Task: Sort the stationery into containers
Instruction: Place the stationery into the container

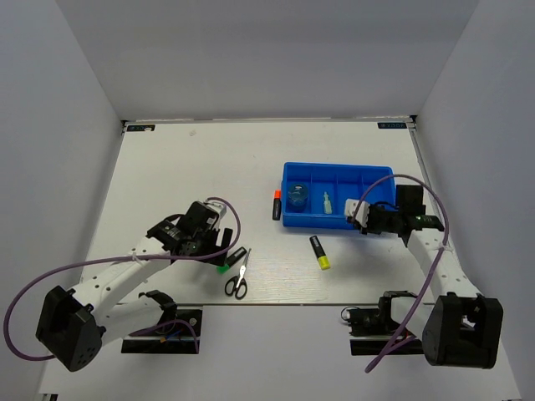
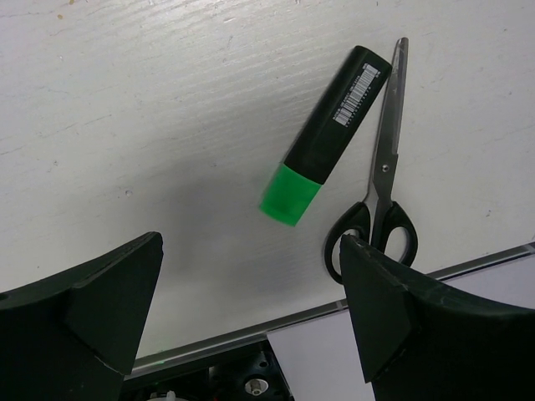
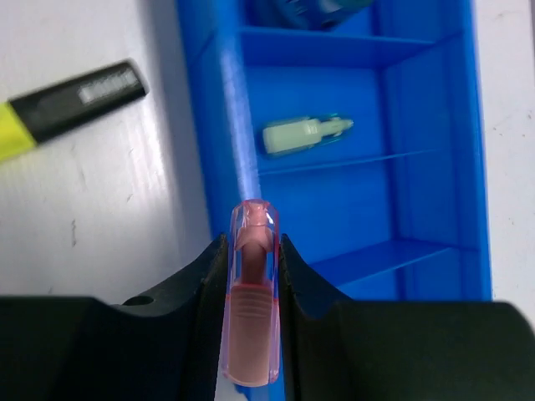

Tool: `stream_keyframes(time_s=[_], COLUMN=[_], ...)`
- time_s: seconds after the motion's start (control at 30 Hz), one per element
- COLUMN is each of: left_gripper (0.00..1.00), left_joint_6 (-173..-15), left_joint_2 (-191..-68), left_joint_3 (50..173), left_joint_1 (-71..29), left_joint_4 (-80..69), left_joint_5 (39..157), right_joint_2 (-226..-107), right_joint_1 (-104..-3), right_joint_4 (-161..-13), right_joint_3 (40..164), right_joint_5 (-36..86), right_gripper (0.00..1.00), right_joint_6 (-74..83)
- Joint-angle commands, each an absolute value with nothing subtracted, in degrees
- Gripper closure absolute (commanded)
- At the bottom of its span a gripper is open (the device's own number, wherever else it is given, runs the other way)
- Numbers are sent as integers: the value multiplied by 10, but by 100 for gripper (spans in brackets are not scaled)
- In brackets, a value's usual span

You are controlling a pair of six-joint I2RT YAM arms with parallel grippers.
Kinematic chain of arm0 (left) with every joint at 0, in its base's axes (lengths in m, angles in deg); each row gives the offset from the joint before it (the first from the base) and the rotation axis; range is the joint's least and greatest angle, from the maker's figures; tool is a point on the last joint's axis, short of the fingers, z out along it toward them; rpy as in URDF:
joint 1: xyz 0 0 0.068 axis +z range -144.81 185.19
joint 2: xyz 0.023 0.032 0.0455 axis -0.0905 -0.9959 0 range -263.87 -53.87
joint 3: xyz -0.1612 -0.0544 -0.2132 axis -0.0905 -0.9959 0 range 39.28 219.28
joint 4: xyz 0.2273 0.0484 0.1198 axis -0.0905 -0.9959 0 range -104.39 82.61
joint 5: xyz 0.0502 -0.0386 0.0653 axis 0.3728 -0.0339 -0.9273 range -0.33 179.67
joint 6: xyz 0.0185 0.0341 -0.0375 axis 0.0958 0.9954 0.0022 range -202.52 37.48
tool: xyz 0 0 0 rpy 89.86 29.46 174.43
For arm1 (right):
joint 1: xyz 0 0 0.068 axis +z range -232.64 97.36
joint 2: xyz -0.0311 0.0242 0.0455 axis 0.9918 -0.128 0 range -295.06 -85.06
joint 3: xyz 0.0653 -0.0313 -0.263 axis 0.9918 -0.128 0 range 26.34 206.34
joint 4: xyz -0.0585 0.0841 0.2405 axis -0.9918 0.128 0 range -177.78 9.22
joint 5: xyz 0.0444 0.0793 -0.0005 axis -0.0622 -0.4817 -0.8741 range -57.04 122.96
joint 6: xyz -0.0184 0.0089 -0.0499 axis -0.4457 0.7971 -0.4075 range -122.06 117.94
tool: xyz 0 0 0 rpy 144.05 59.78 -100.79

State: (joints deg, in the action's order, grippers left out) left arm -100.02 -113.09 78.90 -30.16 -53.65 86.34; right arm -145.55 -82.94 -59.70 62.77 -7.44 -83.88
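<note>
The pink highlighter and the pale green highlighter have matching shapes, so the robot's right gripper will go left in the top view, then down beside the pale green one to let go of the pink one.
The blue tray [image 1: 337, 170] stands at the right of the table. My right gripper [image 1: 361, 215] is shut on a pink highlighter [image 3: 253, 292], cap forward, above the tray's long wall [image 3: 219, 109]. A pale green highlighter [image 3: 305, 135] lies in one compartment. A yellow-capped highlighter [image 1: 319, 251] lies in front of the tray and an orange-capped one [image 1: 276, 204] beside its left end. My left gripper [image 2: 251, 251] is open and empty, just above the table. A green-capped highlighter [image 2: 328, 134] and black-handled scissors [image 2: 383, 188] lie beyond its fingertips.
A round blue object [image 1: 298, 198] sits in the tray's left compartment. The table's near edge [image 2: 318, 313] runs right under my left gripper. Grey walls close in the table at the left, right and back.
</note>
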Motion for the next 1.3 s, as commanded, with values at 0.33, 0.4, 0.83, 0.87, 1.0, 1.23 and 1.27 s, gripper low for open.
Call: stream_keyframes(time_s=[0.33, 0.4, 0.83, 0.87, 1.0, 1.23, 1.27], left_gripper=[4, 6, 11, 11, 11, 16, 19], left_joint_6=[-980, -971, -905, -903, -899, -903, -905], left_joint_2=[-1168, -1176, -1209, -1214, -1230, -1259, -1272], left_joint_3=[808, 813, 831, 833, 840, 844, 844], left_joint_1=[-301, -300, -301, -301, -301, -310, -313], left_joint_4=[-548, -551, -536, -536, -527, -504, -501], left_joint_5=[862, 859, 873, 884, 908, 916, 920], right_joint_2=[-1614, -1670, -1796, -1799, -1801, -1774, -1769], right_joint_1=[-748, -726, -677, -677, -674, -674, -675], right_joint_4=[-739, -711, -691, -694, -687, -680, -677], right_joint_3=[878, 926, 945, 946, 949, 937, 940], right_joint_5=[-13, 6, 130, 133, 123, 111, 111], right_gripper=[100, 100, 91, 86, 45, 20, 20], right_joint_6=[-237, -211, -171, -171, -181, -185, -189])
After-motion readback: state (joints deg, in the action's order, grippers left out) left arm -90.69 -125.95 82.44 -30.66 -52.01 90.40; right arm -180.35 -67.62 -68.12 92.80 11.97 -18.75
